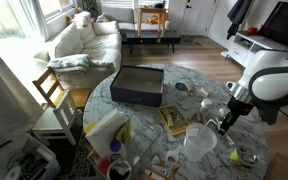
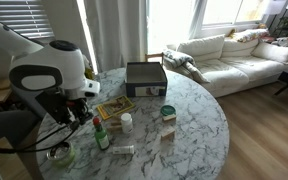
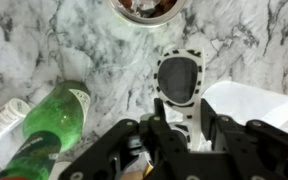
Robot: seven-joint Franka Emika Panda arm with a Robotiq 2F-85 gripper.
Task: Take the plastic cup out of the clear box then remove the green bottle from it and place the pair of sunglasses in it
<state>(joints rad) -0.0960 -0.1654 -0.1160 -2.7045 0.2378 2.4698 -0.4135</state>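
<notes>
The sunglasses (image 3: 179,78) in my gripper need to go up and to the right in the wrist view next, over the plastic cup's opening (image 3: 254,108) on that side. Then I should lower them and let go.
My gripper (image 3: 184,118) is shut on the white-framed pair of sunglasses (image 3: 179,78), one dark lens showing just past the fingertips. In an exterior view the gripper (image 1: 224,122) hangs right beside the plastic cup (image 1: 199,140), which stands on the marble table outside the clear box (image 1: 139,85). The cup's whitish rim shows at the right of the wrist view (image 3: 252,105). The green bottle (image 3: 49,125) is on the table to the left of the gripper; it looks upright in an exterior view (image 2: 101,136). The box also shows in that view (image 2: 146,78).
A small bowl (image 3: 149,8) with bits in it sits just beyond the sunglasses. A flat colourful book (image 1: 174,120) lies between box and cup. A small white bottle (image 2: 126,122) stands nearby. A wooden chair (image 1: 49,90) and clutter border the table's edge.
</notes>
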